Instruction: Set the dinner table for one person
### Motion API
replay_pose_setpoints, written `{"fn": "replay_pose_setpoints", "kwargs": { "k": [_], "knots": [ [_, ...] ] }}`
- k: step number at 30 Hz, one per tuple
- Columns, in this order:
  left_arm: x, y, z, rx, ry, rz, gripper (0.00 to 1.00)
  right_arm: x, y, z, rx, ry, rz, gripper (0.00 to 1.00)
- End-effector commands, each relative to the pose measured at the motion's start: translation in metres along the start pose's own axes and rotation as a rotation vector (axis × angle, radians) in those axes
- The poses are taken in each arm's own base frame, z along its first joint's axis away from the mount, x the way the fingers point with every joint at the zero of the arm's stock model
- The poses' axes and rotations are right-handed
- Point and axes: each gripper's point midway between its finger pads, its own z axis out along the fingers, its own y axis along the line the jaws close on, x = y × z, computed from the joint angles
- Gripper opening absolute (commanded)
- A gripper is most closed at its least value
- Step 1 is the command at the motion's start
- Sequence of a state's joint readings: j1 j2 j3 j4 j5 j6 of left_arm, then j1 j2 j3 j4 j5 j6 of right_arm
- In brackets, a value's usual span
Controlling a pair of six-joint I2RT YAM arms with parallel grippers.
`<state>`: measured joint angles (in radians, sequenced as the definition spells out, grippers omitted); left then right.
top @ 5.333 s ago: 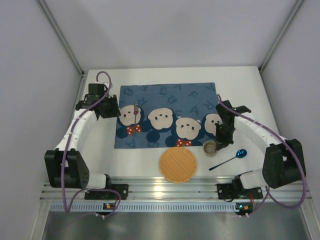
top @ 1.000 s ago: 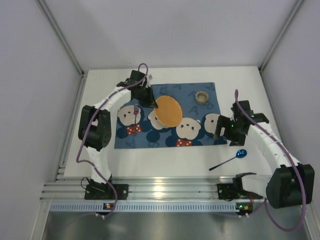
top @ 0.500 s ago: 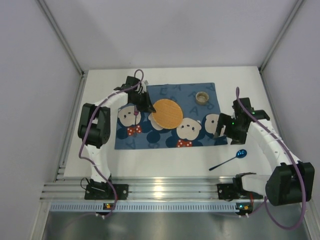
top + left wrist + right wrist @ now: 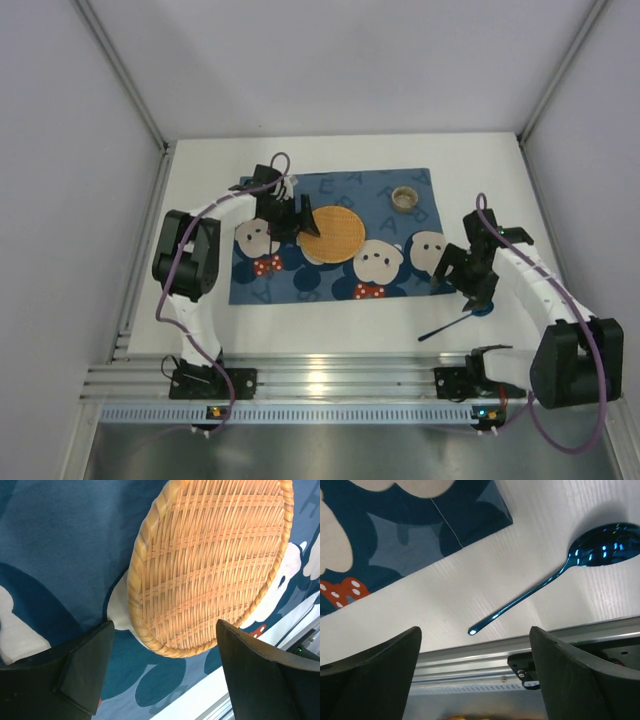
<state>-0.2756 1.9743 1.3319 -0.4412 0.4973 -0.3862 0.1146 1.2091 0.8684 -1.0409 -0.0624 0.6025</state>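
I should lower and turn my right gripper so its open fingers come to both sides of the spoon's thin handle near the bowl (image 4: 464,318) (image 4: 552,578), because the handle lies at a slant to them.
A round wicker plate (image 4: 336,232) (image 4: 210,560) lies on the blue bear-print mat (image 4: 330,270) (image 4: 60,540), which is spread on the white dinner table (image 4: 200,180). My left gripper (image 4: 303,224) (image 4: 165,680) is open at the plate's left rim, its fingers (image 4: 85,670) apart from the wicker. A small cup (image 4: 404,197) stands on the mat's far right corner. A shiny blue spoon (image 4: 447,326) (image 4: 555,575) lies on the table right of the mat. My right gripper (image 4: 474,292) (image 4: 475,680) hovers open over it, hiding its bowl in the top view.
The mat's near right corner (image 4: 470,525) ends close to the spoon. An aluminium rail (image 4: 330,380) (image 4: 520,652) runs along the table's near edge, just beyond the spoon's handle tip. Grey walls enclose the table on three sides.
My left gripper has opened and let the wicker plate down flat on the mat. My right arm has swung toward the near edge, over the spoon.
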Motion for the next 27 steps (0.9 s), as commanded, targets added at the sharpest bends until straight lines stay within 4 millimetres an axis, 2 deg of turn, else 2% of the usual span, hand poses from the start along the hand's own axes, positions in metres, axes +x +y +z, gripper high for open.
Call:
{"fn": "replay_pose_setpoints", "kwargs": {
  "k": [1,4,7,11,16,20,23,27],
  "knots": [
    [-0.008,0.003,-0.012,-0.057,-0.029,0.031,0.89,0.021,-0.001,0.014,-0.002,0.104,0.107,0.85],
    [-0.02,-0.009,-0.026,-0.049,-0.066,0.043,0.9,0.027,-0.007,0.021,0.036,0.126,0.141,0.81],
    [-0.033,-0.03,-0.054,-0.026,-0.131,0.073,0.9,0.031,-0.016,0.023,0.082,0.124,0.18,0.79],
    [-0.04,-0.049,-0.081,-0.007,-0.184,0.102,0.9,0.035,-0.027,0.025,0.138,0.117,0.216,0.78],
    [-0.039,-0.063,-0.11,-0.003,-0.231,0.119,0.9,0.043,-0.036,0.04,0.17,0.132,0.233,0.68],
    [-0.033,-0.069,-0.13,-0.01,-0.252,0.129,0.9,0.042,-0.038,0.046,0.189,0.127,0.249,0.65],
    [-0.028,-0.071,-0.144,-0.022,-0.271,0.139,0.9,0.036,-0.043,0.051,0.218,0.095,0.262,0.59],
    [-0.018,-0.071,-0.155,-0.037,-0.273,0.14,0.9,0.017,-0.044,0.051,0.239,0.018,0.277,0.56]
  ]
}}
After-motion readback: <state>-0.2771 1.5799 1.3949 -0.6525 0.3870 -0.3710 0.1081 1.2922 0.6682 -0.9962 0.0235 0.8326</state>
